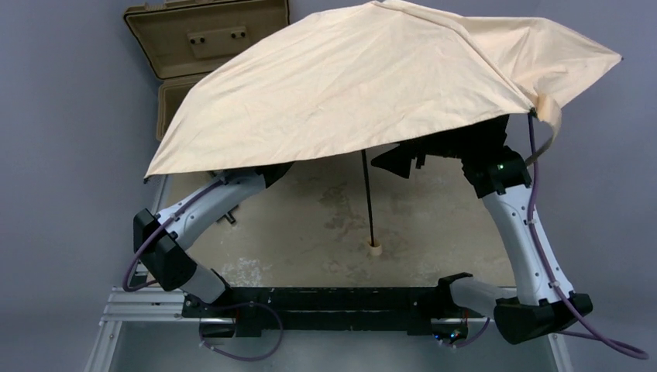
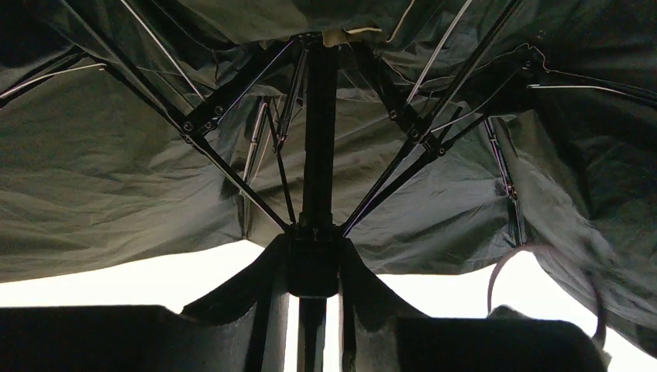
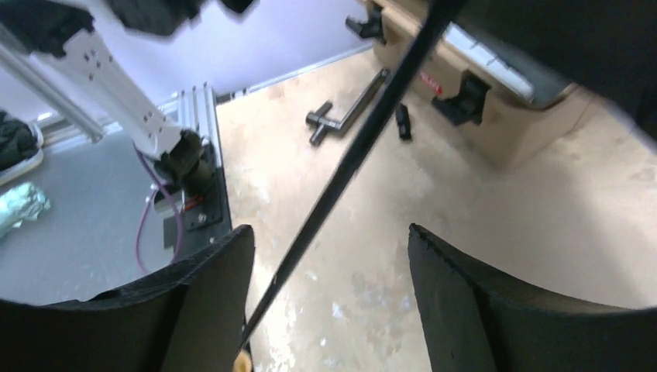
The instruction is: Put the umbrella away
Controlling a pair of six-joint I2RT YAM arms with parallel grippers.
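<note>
The umbrella's dark stem slants just beyond the fingertips of my right gripper, nearer the left in the wrist view, so my right gripper will next ease toward that side and close on the stem.
The umbrella [image 1: 364, 77] stands open over the table, its beige canopy spread wide. Its thin dark shaft [image 1: 367, 198] runs down to the pale wooden handle [image 1: 374, 248], which hangs above the tabletop. My left gripper [image 2: 312, 248] is under the canopy, hidden in the top view, and is shut on the dark runner block [image 2: 313, 267] where the ribs meet the shaft. My right gripper [image 3: 329, 232] is open. The shaft [image 3: 349, 163] passes just beyond its fingertips, not yet between them. The right gripper also shows in the top view [image 1: 397, 161], just right of the shaft.
An open tan hard case [image 1: 205, 39] lies at the back left, partly under the canopy, and also shows in the right wrist view [image 3: 496, 108]. A dark T-shaped tool [image 3: 349, 108] lies on the table beside it. An aluminium frame [image 1: 124, 310] borders the near left edge.
</note>
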